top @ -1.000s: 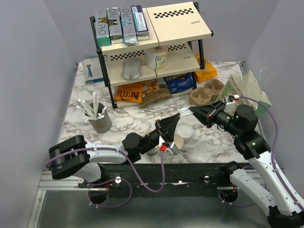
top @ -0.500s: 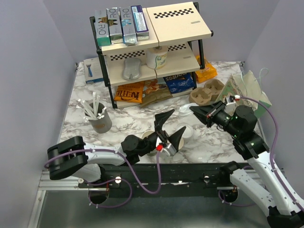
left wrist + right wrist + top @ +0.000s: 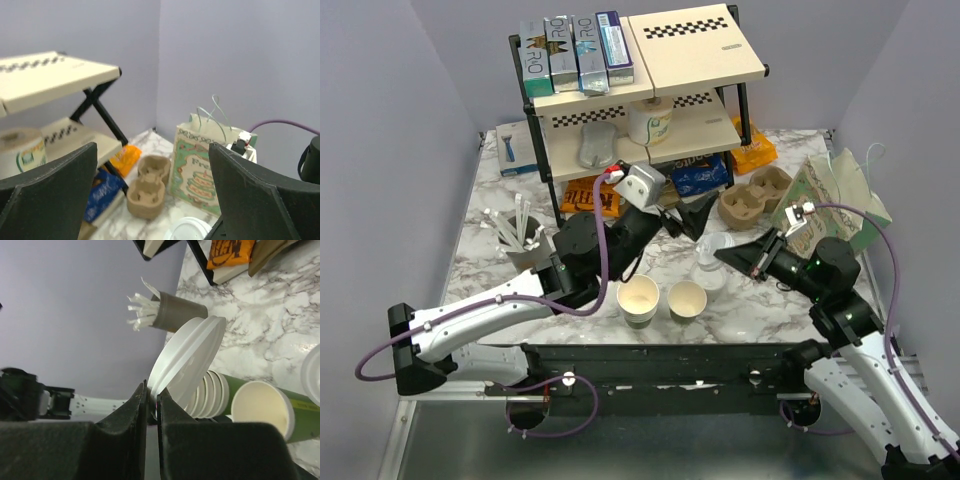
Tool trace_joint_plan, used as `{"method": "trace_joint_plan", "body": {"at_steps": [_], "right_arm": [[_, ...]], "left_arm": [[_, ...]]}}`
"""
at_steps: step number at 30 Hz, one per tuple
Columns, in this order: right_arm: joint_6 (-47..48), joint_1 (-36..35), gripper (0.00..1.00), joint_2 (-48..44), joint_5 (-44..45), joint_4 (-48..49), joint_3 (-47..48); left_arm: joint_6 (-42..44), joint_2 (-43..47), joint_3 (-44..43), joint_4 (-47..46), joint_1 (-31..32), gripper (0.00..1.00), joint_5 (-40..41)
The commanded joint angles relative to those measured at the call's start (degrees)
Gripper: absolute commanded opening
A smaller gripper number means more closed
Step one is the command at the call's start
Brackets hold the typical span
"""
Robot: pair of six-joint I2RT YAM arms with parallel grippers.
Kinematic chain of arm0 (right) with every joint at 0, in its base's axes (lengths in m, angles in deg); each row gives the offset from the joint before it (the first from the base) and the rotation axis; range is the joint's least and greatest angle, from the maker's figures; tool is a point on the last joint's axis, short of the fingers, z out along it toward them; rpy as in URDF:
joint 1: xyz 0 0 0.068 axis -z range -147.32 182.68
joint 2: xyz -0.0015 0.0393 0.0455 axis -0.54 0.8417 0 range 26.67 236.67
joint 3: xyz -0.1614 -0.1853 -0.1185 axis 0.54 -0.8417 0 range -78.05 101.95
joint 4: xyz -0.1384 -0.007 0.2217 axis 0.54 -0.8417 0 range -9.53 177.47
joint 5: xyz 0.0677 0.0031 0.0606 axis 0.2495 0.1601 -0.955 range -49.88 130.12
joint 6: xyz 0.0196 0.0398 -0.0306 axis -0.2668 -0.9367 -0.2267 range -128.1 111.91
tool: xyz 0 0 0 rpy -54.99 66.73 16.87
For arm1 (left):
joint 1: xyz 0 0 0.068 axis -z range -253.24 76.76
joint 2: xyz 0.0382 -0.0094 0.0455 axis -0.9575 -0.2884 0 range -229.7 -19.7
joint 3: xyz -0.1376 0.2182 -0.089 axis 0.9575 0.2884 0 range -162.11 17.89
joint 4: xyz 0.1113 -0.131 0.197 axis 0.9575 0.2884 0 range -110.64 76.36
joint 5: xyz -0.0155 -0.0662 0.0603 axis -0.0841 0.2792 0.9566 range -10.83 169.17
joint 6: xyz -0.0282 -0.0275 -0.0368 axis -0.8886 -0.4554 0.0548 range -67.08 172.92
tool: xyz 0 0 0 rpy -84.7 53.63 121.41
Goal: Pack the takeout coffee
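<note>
My right gripper moves down and back over the single cup's open rim next and releases the lid there, because that cup still stands uncovered.
The takeout coffee cup stands lidless near the table's front edge, also visible in the right wrist view. Left of it stands the taller stack of nested cups. My right gripper is shut on the rim of a round white lid, tilted on edge just behind and above the single cup. My left gripper hangs open and empty above the table behind the cups, its fingers wide apart. The lid in my right gripper shows at the bottom of the left wrist view.
A brown cup carrier lies at the back right beside a printed paper bag. A two-tier shelf rack with snack bags under it fills the back. A grey cup of stirrers stands at the left.
My left gripper opened, let go of the lid and lifted back toward the shelf. My right gripper moved down and slightly left with the lid.
</note>
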Motion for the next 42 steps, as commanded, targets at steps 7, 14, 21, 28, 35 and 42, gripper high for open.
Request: {"method": "trace_joint_plan", "body": {"at_steps": [7,14,21,28,35,42], "right_arm": [[8.4,0.3,0.01,-5.3,-18.0,10.7,-12.4],[9.3,0.2,0.01,-0.5,-25.9,18.2,-16.5],[8.7,0.2,0.01,1.5,-25.3,19.2,-19.1],[8.6,0.2,0.01,1.5,-24.7,19.6,-21.4],[8.2,0.2,0.01,2.0,-24.6,20.8,-23.7],[7.9,0.2,0.01,1.6,-23.4,20.9,-23.9]], "left_arm": [[-29.7,-5.6,-7.2,41.4,-8.8,0.99,-9.3],[-32.4,-6.0,-2.5,45.3,-9.6,0.99,-12.6],[-34.1,-5.0,3.1,45.2,-12.0,0.99,-20.4],[-33.9,-7.1,4.0,44.9,-12.2,0.99,-25.3],[-34.4,-5.5,5.6,43.1,-12.4,0.99,-24.0],[-33.8,-6.0,6.2,43.4,-12.4,0.99,-24.6]]}}
